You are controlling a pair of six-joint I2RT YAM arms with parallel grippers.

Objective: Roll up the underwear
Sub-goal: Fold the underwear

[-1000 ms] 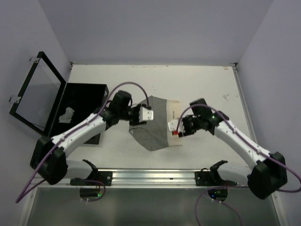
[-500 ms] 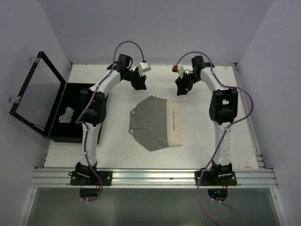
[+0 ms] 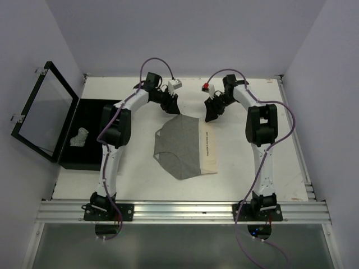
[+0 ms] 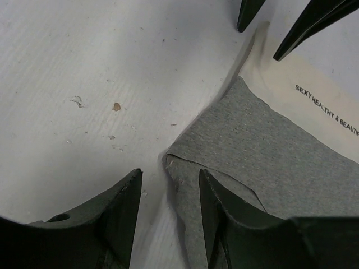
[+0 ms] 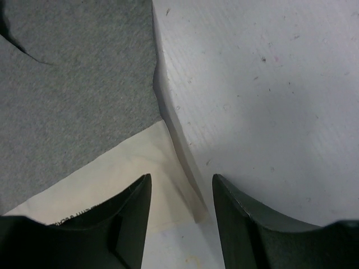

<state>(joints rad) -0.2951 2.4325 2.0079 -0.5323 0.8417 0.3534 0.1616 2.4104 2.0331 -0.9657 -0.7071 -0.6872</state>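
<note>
The left gripper moves down onto the grey corner of the underwear next and closes, since that corner lies just below it, between its open fingers.
The underwear [image 3: 182, 147] lies flat mid-table, heather grey with a cream waistband [image 3: 209, 147] along its right side. My left gripper [image 3: 173, 106] hovers open at its far left corner. In the left wrist view that gripper [image 4: 170, 171] straddles the grey corner of the underwear [image 4: 269, 151], touching nothing. My right gripper [image 3: 211, 115] stands open at the far right corner. In the right wrist view that gripper [image 5: 182, 177] has the waistband [image 5: 129, 168] corner between its open fingers, beside the grey cloth [image 5: 73, 84]. Neither gripper holds anything.
A flat black box [image 3: 92, 120] sits at the table's left with its hinged lid [image 3: 45, 109] raised. A small pale garment [image 3: 80, 137] lies inside it. The right gripper's fingertips [image 4: 247, 14] show at the top of the left wrist view.
Both grippers left the middle of the underwear, swung to the table's far side, and have come back down at its far corners. The right jaws opened wider.
</note>
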